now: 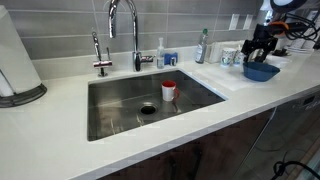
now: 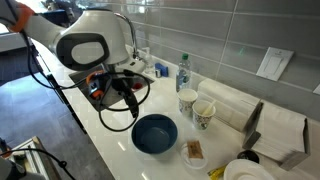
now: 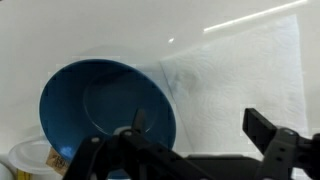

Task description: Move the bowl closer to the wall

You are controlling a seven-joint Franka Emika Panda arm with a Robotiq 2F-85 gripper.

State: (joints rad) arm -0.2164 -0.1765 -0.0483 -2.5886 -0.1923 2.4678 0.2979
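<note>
My gripper lowers its open fingers astride the bowl's rim by the paper towel (image 2: pixel 133 128) (image 3: pixel 173 122) below next, one inside and one outside, to close.
The blue bowl (image 1: pixel 262 71) (image 2: pixel 154 134) sits on the white counter, away from the grey tiled wall (image 1: pixel 60 22) (image 2: pixel 235 30). My gripper (image 1: pixel 262 46) (image 2: pixel 122 97) hangs just above the bowl, at its side. In the wrist view the bowl (image 3: pixel 100 105) fills the lower left. The gripper (image 3: pixel 200 130) is open, with one finger over the bowl's inside and the other over the white counter. The bowl's rim lies between them. The fingers hold nothing.
A steel sink (image 1: pixel 120 100) with a faucet (image 1: pixel 125 30) holds a red-and-white cup (image 1: pixel 168 90). A bottle (image 2: pixel 183 72), two cups (image 2: pixel 188 102) (image 2: pixel 203 114) and a folded paper stack (image 2: pixel 270 125) stand between the bowl and the wall. A white dish (image 2: pixel 246 172) lies nearby.
</note>
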